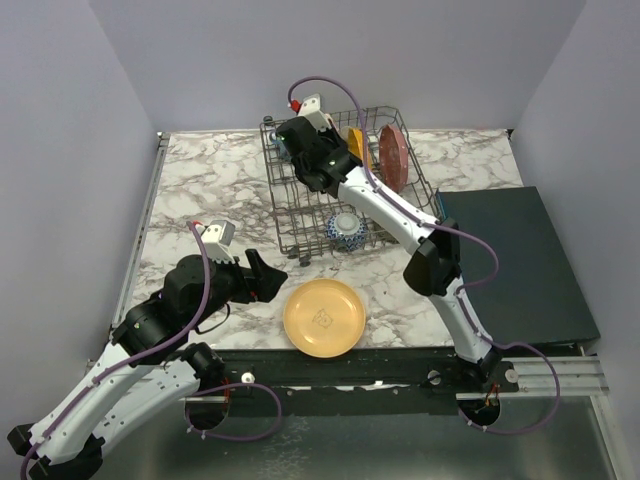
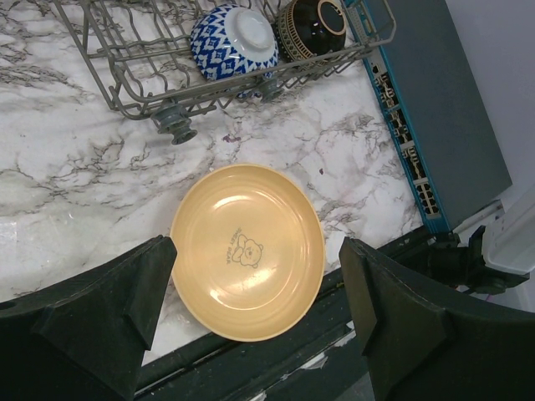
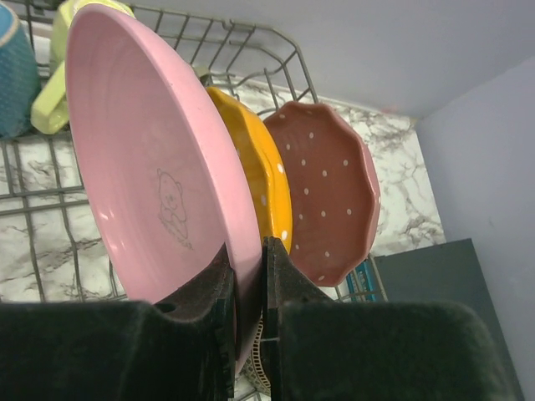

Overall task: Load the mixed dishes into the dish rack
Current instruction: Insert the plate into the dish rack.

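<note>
My right gripper lowers the upright pink plate (image 3: pixel 150 167) onto the rack (image 1: pixel 290 225) wires next, beside the orange-yellow plate.
My right gripper (image 3: pixel 249 276) is shut on the rim of a pink plate (image 3: pixel 150 167) with a bear print, held upright inside the dish rack (image 3: pixel 251 42). Behind it stand an orange-yellow plate (image 3: pixel 266 180) and a dark red dotted plate (image 3: pixel 330 192). A blue mug (image 3: pixel 15 75) and a pale yellow mug (image 3: pixel 63 67) sit at the rack's far end. In the top view the right gripper (image 1: pixel 292 140) is over the rack's (image 1: pixel 290 225) back. My left gripper (image 2: pixel 257 276) is open above a pale orange bear plate (image 2: pixel 247 251) on the table (image 1: pixel 324 317).
A blue-white patterned bowl (image 2: pixel 234 40) and a dark brown bowl (image 2: pixel 313 25) lie at the rack's near end. A dark flat box (image 1: pixel 510 260) lies right of the rack. The table's black front edge (image 1: pixel 400 360) runs just below the pale orange plate.
</note>
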Robot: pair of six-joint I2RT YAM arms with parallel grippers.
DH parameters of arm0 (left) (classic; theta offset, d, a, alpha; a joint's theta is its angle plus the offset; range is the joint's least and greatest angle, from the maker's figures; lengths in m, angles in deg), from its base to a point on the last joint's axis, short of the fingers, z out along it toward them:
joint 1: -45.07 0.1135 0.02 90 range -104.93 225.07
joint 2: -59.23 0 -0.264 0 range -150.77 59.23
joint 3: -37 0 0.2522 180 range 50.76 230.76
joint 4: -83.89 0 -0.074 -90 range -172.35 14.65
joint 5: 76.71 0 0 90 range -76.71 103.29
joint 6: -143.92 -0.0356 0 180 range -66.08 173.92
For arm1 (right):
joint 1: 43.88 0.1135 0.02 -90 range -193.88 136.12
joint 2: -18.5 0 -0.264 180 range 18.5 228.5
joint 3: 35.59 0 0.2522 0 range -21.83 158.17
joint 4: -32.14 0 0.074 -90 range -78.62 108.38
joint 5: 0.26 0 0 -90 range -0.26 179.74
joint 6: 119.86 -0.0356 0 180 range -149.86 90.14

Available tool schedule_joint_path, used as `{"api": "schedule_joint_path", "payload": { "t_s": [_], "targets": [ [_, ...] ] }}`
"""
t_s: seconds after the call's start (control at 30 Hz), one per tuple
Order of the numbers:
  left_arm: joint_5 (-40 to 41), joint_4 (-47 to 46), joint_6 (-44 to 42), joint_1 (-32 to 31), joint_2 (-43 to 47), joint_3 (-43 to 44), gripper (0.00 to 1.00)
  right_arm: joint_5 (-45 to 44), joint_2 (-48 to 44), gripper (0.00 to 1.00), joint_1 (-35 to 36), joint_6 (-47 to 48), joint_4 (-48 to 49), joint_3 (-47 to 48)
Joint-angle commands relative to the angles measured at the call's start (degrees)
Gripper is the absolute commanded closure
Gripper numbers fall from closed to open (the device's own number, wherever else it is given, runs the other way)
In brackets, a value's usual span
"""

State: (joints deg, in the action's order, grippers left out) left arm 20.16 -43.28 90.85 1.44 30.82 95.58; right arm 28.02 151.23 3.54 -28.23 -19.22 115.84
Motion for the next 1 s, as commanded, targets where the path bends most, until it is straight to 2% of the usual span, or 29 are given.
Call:
{"api": "schedule_joint_path", "payload": {
  "t_s": [0.0,0.97],
  "targets": [
    [-0.02,-0.81,-0.98,-0.13,-0.14,-0.61,0.11,1.89,1.91,1.00,-1.50,-6.73,-5.45,1.48],
    [-0.02,-0.85,-0.99,-0.13,0.17,-0.61,0.11,4.75,6.12,1.00,-2.68,-7.83,-6.77,3.06]
  ]
}}
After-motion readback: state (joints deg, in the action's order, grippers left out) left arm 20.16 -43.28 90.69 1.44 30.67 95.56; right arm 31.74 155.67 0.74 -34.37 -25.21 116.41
